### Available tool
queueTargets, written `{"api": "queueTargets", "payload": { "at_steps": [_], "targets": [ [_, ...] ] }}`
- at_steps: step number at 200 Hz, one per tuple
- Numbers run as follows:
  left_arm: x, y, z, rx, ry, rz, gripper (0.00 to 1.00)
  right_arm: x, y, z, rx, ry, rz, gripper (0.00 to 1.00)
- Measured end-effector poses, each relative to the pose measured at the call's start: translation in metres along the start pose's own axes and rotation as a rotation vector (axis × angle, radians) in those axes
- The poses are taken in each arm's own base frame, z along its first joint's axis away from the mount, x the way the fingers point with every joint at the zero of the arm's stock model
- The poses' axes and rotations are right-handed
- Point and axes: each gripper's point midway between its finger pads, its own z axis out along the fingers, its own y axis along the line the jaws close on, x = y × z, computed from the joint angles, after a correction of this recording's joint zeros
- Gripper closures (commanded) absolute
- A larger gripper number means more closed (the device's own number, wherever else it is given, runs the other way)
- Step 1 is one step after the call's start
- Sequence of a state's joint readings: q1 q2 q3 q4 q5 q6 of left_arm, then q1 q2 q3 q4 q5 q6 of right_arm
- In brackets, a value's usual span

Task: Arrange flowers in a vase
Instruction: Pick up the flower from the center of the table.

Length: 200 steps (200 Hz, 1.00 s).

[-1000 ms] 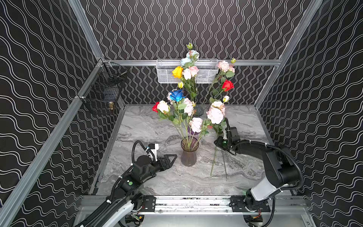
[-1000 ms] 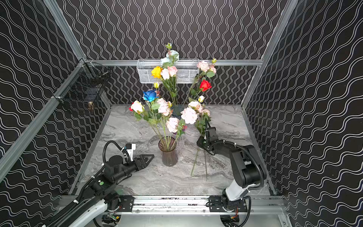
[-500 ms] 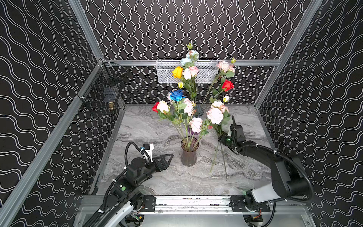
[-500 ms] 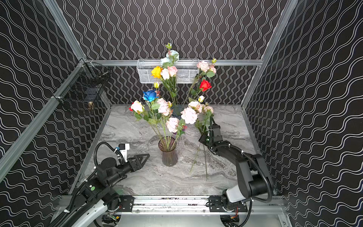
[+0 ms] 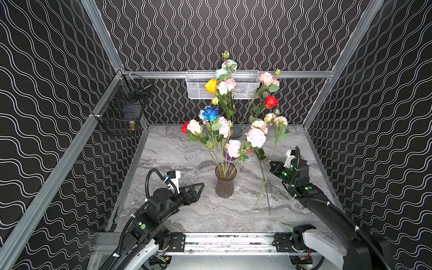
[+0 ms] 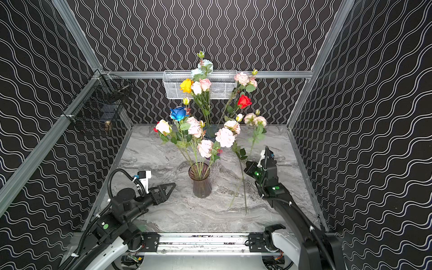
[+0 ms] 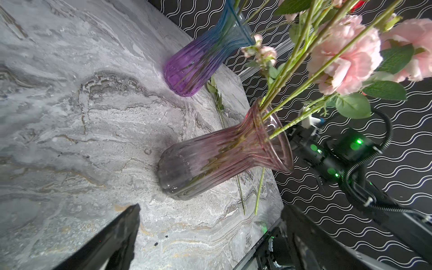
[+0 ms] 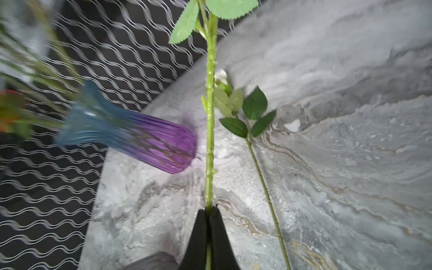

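Note:
I need to move my right gripper up and over to the ribbed pink-grey vase's opening [image 5: 226, 170] next, because the vase's opening faces up. Then I should tilt the rose spray's green stem upright, lower it and let it go.
A ribbed pink-grey vase [image 5: 225, 184] [image 6: 201, 184] [image 7: 222, 159] stands mid-table with several flowers [image 5: 210, 113] in it: blue, white, red and pink blooms. My right gripper [image 5: 271, 164] [image 6: 246, 165] [image 8: 209, 207] is to its right, shut on the light green stem [image 8: 210, 93] of a pale pink rose spray [image 5: 279, 120]. Beside it lies a small white rosebud [image 5: 256, 138], its thin dark-leaved stem [image 8: 261, 177] on the table. My left gripper [image 5: 198, 188] [image 6: 169, 188] [image 7: 211, 207] is open and holds nothing, left of the vase.
A blue-to-purple vase [image 5: 235, 132] [image 7: 201, 58] [image 8: 140, 138] with yellow, pink and red flowers stands at the back. A white mesh basket [image 5: 198, 87] hangs on the back wall and a black wire basket [image 5: 121, 114] on the left wall.
My right gripper has shut on the rose spray's stem and has risen. My left gripper has drawn back a little from the vase and opened wider.

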State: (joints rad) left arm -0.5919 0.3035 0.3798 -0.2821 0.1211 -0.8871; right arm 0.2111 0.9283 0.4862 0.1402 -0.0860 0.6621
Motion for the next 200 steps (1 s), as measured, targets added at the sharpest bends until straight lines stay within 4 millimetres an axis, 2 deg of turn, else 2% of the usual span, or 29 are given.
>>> {"api": "queueTargets", "payload": {
  "at_steps": [30, 58, 84, 104, 129, 157, 180, 200],
  "targets": [
    [-0.011, -0.008, -0.008, 0.008, -0.040, 0.022, 0.02, -0.039, 0.027, -0.048, -0.141, -0.248, -0.039, 1.00],
    [-0.024, -0.016, -0.018, 0.021, -0.097, 0.042, 0.02, -0.066, 0.052, -0.088, -0.270, -0.432, -0.085, 1.00],
    [-0.034, -0.020, -0.025, 0.025, -0.141, 0.061, 0.02, -0.085, 0.077, -0.115, -0.366, -0.533, -0.129, 1.00],
    [-0.041, -0.026, -0.031, 0.029, -0.171, 0.076, 0.02, -0.099, 0.105, -0.135, -0.467, -0.572, -0.159, 1.00],
    [-0.053, -0.032, -0.039, 0.022, -0.207, 0.098, 0.02, -0.115, 0.152, -0.162, -0.633, -0.599, -0.208, 1.00],
    [-0.061, -0.036, -0.047, 0.007, -0.235, 0.130, 0.02, -0.112, 0.208, -0.179, -0.822, -0.548, -0.250, 1.00],
    [-0.065, -0.038, -0.052, 0.004, -0.253, 0.140, 0.02, -0.085, 0.265, -0.194, -0.993, -0.464, -0.318, 1.00],
    [-0.067, -0.037, -0.056, -0.001, -0.265, 0.144, 0.02, -0.064, 0.302, -0.197, -1.069, -0.431, -0.385, 1.00]
  ]
}}
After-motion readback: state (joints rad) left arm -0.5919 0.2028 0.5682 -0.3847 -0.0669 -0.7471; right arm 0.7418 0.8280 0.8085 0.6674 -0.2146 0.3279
